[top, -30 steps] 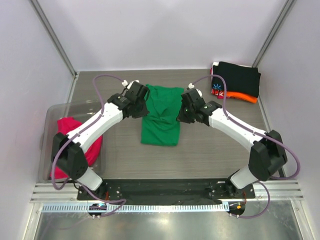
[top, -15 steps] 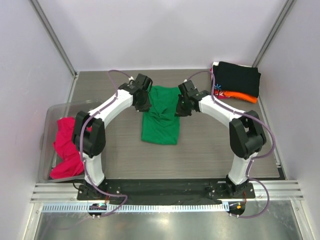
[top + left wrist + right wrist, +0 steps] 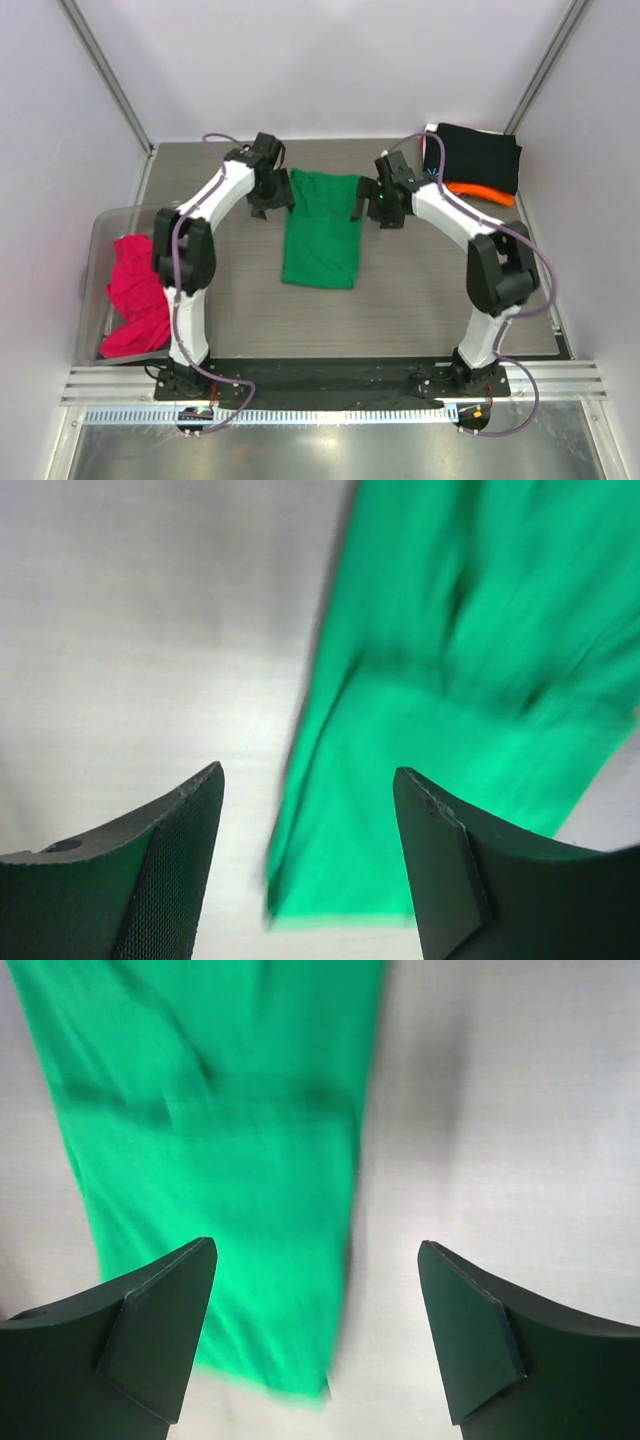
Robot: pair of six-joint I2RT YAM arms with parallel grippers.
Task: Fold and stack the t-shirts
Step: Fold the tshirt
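The near right corner of the green t-shirt lies flat on the table, so my right gripper should move back and down onto it next.
The green t-shirt (image 3: 320, 228) lies flat in the middle of the table, folded into a long narrow strip. My left gripper (image 3: 273, 204) hovers at its far left corner and my right gripper (image 3: 367, 205) at its far right corner. In the left wrist view the left gripper (image 3: 308, 772) stands open over the green t-shirt's (image 3: 480, 670) edge, gripping nothing. The right gripper (image 3: 318, 1245) is open too, above the green t-shirt's (image 3: 220, 1160) other edge. A magenta-pink t-shirt (image 3: 135, 295) lies crumpled in a bin. Folded black (image 3: 480, 155), orange (image 3: 478, 190) and red-patterned shirts are stacked at the back right.
A clear plastic bin (image 3: 100, 225) stands at the left edge of the table and holds the pink shirt. Pale walls close in the table on three sides. Purple cables loop off both arms.
Both grippers have opened and let go of the green t-shirt, which now lies flatter and smoother. Both arms have stretched toward the back of the table.
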